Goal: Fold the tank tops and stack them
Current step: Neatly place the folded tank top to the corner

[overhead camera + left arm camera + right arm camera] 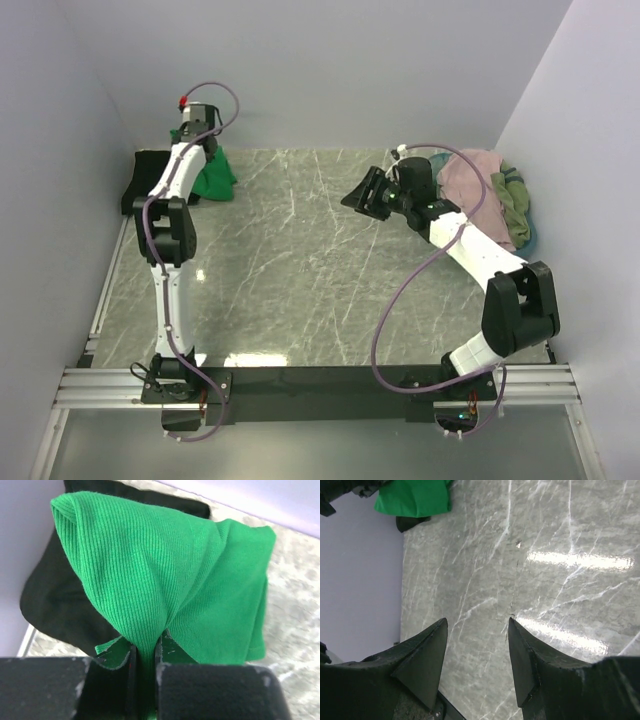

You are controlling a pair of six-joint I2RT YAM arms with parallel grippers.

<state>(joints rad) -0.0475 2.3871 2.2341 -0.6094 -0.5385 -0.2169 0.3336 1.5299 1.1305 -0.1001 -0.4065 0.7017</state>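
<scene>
Part of the bright green tank top hangs beside the black [151,177] [68,594] top, so the left gripper will next rise toward the near side wall and then open to drop the green top onto the black top.
My left gripper [203,140] is at the far left corner, shut on a bunched fold of the bright green tank top [216,176], which hangs from it down to the table. In the left wrist view the green top [175,580] is pinched between the jaws of the left gripper [145,655] and drapes over the folded black tank top [55,605]. That black top [140,182] lies flat by the left wall. My right gripper [362,195] hovers open over the bare middle of the table with nothing between its fingers [427,655]. A dusty pink top [475,172] and an olive top [513,200] are heaped at the right.
The teal garment lies under the heap against the right wall. Grey marble table [300,280] is walled on the left, back and right. In the right wrist view the green top [415,497] and black top [412,524] show at the far corner.
</scene>
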